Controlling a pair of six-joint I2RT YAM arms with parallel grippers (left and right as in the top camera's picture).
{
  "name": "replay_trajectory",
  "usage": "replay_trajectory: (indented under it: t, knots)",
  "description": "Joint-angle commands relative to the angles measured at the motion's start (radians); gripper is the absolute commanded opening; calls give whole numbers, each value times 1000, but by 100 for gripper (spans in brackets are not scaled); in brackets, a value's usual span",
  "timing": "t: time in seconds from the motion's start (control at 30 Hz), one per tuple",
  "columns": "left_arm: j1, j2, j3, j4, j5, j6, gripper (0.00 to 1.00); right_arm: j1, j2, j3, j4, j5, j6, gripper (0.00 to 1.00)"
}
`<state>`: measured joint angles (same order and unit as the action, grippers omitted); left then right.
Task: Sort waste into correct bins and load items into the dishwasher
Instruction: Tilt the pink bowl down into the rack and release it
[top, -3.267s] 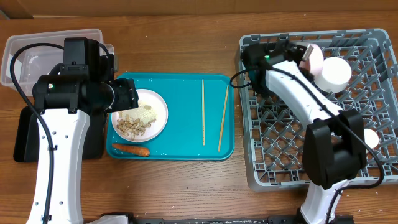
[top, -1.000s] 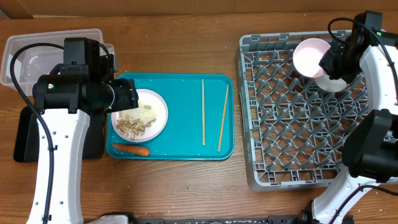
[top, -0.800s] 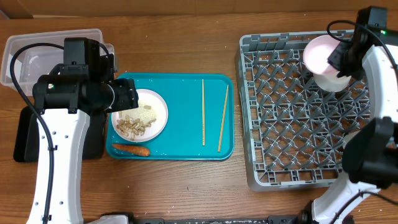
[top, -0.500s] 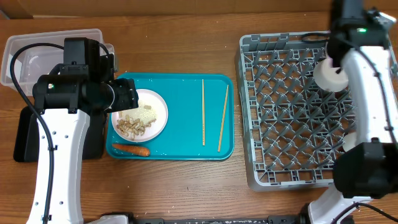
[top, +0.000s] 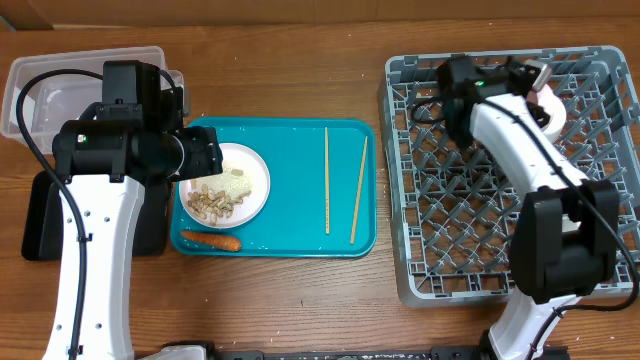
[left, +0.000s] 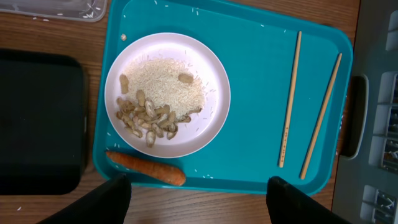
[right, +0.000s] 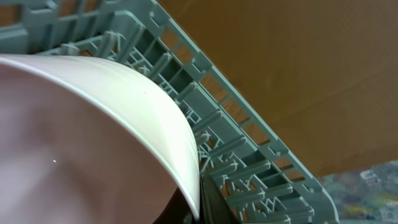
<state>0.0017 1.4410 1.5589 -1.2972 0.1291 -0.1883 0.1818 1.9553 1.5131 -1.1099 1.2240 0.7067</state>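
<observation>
I need to move my right gripper to the left in the overhead view and down to release the bowl (top: 550, 108), because open rack slots lie below it on that side.
My left gripper (left: 198, 184) hangs open over the left part of the teal tray (left: 255, 81), with nothing between its fingers. Below it are a white plate (left: 166, 93) of rice and peanuts, an orange carrot (left: 146, 170) and two wooden chopsticks (left: 289, 99). In the overhead view the plate (top: 228, 188) and carrot (top: 210, 240) lie beside the left arm. My right gripper (right: 198, 200) is shut on the rim of a pale-pink bowl (right: 81, 143), held tilted over the far right part of the grey dish rack (top: 500, 200). Overhead, that bowl (top: 550, 108) shows past the wrist.
A clear plastic tub (top: 70, 85) stands at the far left. A black tray (top: 40, 220) lies in front of it, partly under the left arm. The right arm (top: 510, 150) stretches across the rack from the near edge. Bare wood lies between tray and rack.
The right arm has swung from the rack's far right edge back over the rack's upper part, carrying the pink bowl. The left arm has not moved.
</observation>
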Motion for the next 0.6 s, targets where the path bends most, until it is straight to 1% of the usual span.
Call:
replay_trajectory:
  t: [0.0, 0.23, 0.3, 0.4, 0.47, 0.57]
  knots:
    - [3, -1, 14, -1, -6, 1, 72, 48, -7, -22, 9, 11, 31, 4]
    - [3, -1, 14, -3, -6, 1, 72, 89, -6, -24, -6, -140, 31, 13]
    - [3, -1, 14, -8, -6, 1, 72, 94, -6, -24, -7, -161, 31, 16]
    - [3, -1, 14, -11, -6, 1, 72, 105, -6, -24, -25, -172, 31, 18]
    - [2, -1, 14, -11, -6, 1, 72, 117, -6, -24, -48, -190, 31, 24]
    - [3, -1, 14, -11, -6, 1, 72, 140, -6, -24, -94, -238, 31, 28]
